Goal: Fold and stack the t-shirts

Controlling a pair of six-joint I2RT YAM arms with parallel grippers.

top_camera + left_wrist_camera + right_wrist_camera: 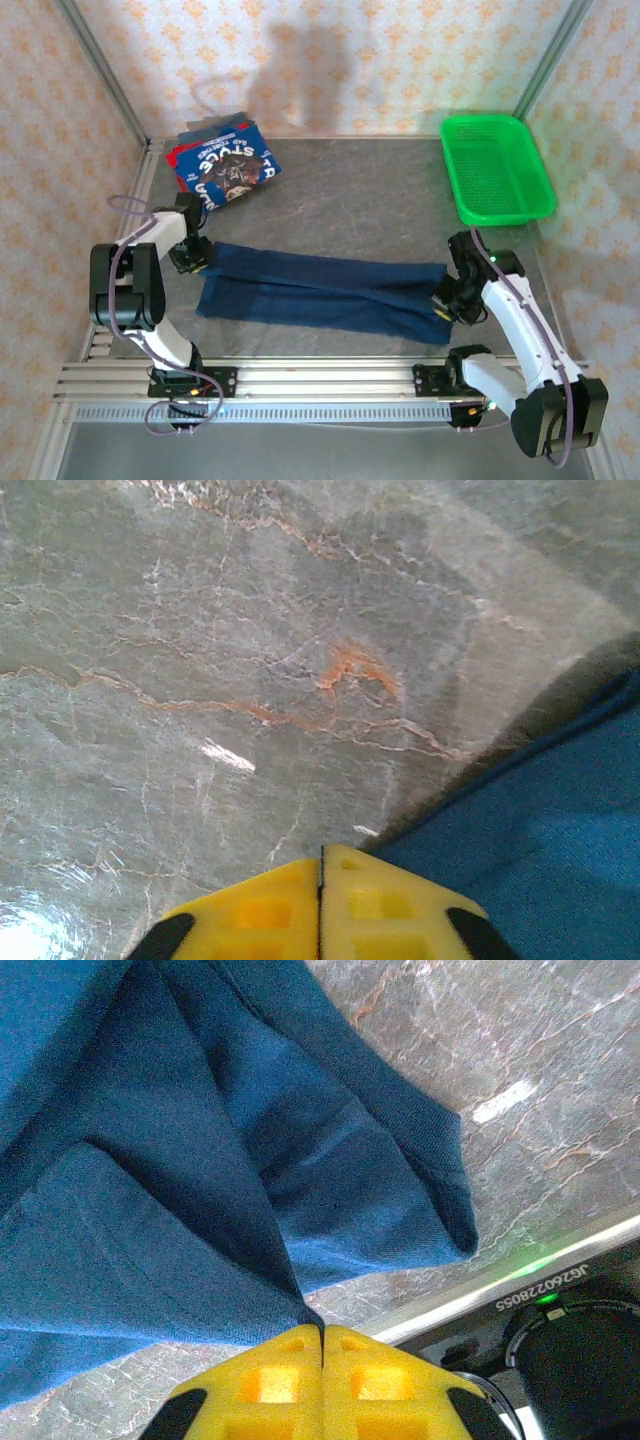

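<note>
The folded t-shirt's near edge (431, 338) (392, 1266) lies back from the right gripper, toward the bar, so the right gripper needs to move back slightly next and let go of the pinched fold by that edge.
A dark navy t-shirt (320, 285) lies folded into a long band across the near middle of the table. My left gripper (192, 262) sits at the band's far left corner. In the left wrist view its jaws (321, 855) are shut with no cloth seen between them, and the shirt's edge (540, 840) runs just to their right. My right gripper (443, 303) is at the band's right end, and in its wrist view it (322, 1332) is shut on a pinched fold of the navy shirt (150, 1160). A stack of folded blue and red printed t-shirts (225, 165) rests at the back left.
A green plastic mesh basket (495, 165) stands at the back right. The aluminium rail (300, 380) carrying the arm bases runs along the near edge, close below the shirt. The right arm's black base (580, 1360) is just beside the shirt's right end.
</note>
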